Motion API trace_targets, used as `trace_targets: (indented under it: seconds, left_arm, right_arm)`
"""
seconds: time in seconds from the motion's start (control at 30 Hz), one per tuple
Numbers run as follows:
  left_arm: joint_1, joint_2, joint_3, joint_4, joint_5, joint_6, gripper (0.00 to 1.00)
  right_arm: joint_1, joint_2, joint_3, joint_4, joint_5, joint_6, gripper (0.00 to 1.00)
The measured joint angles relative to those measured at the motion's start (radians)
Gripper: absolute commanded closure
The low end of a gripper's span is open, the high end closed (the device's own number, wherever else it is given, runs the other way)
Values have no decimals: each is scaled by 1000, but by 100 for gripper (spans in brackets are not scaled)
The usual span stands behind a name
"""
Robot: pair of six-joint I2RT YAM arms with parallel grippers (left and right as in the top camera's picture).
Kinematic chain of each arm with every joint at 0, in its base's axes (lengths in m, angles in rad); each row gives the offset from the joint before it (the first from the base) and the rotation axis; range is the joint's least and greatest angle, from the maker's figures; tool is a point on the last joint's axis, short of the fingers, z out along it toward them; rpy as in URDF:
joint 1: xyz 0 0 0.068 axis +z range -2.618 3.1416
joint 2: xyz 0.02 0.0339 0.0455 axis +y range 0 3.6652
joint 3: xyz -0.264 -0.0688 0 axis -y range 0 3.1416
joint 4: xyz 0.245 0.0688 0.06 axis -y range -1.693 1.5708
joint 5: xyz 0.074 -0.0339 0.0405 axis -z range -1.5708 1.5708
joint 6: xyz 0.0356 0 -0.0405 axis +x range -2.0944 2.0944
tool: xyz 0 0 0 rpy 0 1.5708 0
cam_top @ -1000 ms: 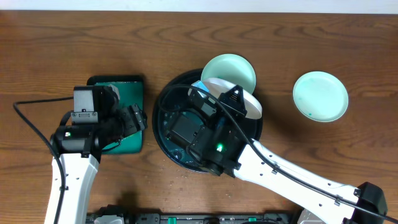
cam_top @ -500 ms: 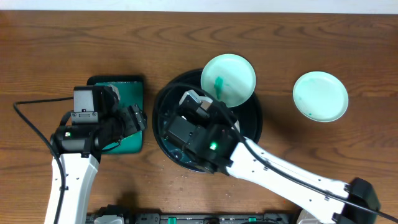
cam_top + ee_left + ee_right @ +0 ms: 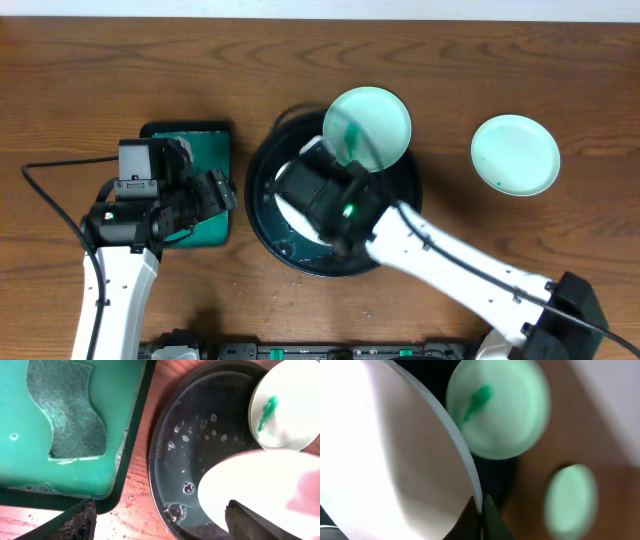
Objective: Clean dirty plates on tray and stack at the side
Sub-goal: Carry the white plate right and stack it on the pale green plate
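The robot's right gripper should next lift across the smeared plate and then lower the white plate [image 3: 395, 460] onto the pale mint plate, since that clean plate is already beside the tray [image 3: 262, 215].
The black tray [image 3: 262, 215] lies mid-table, wet inside. My right gripper [image 3: 480, 509] is shut on the rim of a white plate [image 3: 395, 460] and holds it tilted over the tray; that plate also shows in the left wrist view [image 3: 260, 482] and is mostly hidden under the arm from overhead. A second plate [image 3: 367, 125] with a green smear rests on the tray's far rim. A third, pale mint plate [image 3: 515, 155] lies on the table to the right. My left gripper [image 3: 215, 195] is open and empty at the green tray's right edge.
A rectangular green tray [image 3: 117, 420] with a black rim sits left of the black tray and holds a green sponge [image 3: 70, 415] in soapy water. Water drops spot the wood [image 3: 142, 505] between the two trays.
My right arm has swung the held plate from the tray's right side to its left-middle, uncovering the smeared plate on the far rim. The left arm has not moved.
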Motion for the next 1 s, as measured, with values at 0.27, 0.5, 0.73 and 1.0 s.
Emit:
trace_targets:
  seconds: [0.27, 0.5, 0.73, 1.0]
  left_arm:
    - [0, 0, 0, -5, 0, 0, 18]
    - [0, 0, 0, -7, 0, 0, 18]
    - [0, 0, 0, -9, 0, 0, 18]
    - [0, 0, 0, -9, 0, 0, 18]
  right_arm:
    - [-261, -41, -5, 52, -336, 125, 98]
    - [-723, -132, 2, 37, -619, 155, 98]
    - [-1114, -92, 2, -16, -765, 159, 98]
    - [-1383, 57, 2, -33, -804, 154, 98]
